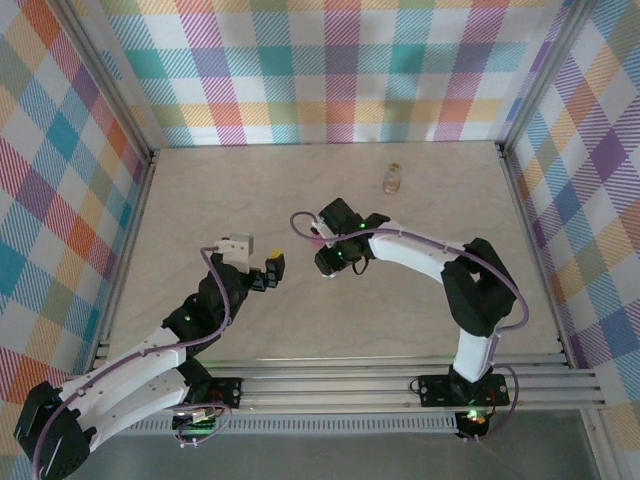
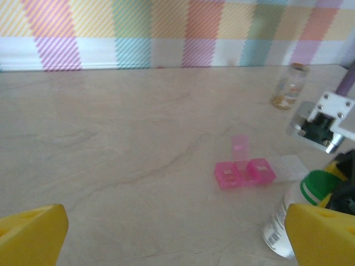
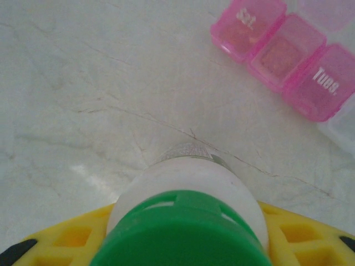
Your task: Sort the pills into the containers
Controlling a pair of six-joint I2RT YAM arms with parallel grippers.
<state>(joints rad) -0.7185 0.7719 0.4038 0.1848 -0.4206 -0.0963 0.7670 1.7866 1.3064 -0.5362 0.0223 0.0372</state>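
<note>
The bottle is already held near its cap by my right gripper. My left gripper will move across next, turn to face the white bottle's body (image 2: pixel 279 228) and close there.
The white bottle with green cap (image 3: pixel 188 188) stands upright on the table between the yellow fingers (image 3: pixel 302 233) of my right gripper (image 3: pixel 186 244), which press on both its sides. The same bottle (image 2: pixel 280 233) is at the right edge of the left wrist view. The pink pill box (image 3: pixel 283 61) lies just beyond it, its middle compartment open with the lid (image 2: pixel 240 145) raised. The amber bottle (image 1: pixel 394 178) stands far back on the table, apart from both arms. My left gripper (image 1: pixel 270 270) hovers open over bare table, left of the right gripper (image 1: pixel 335 255).
Plaid walls (image 1: pixel 330 70) close in the table on three sides. A metal rail (image 1: pixel 400 385) runs along the near edge by the arm bases. Open tabletop (image 1: pixel 200 200) lies to the left and back.
</note>
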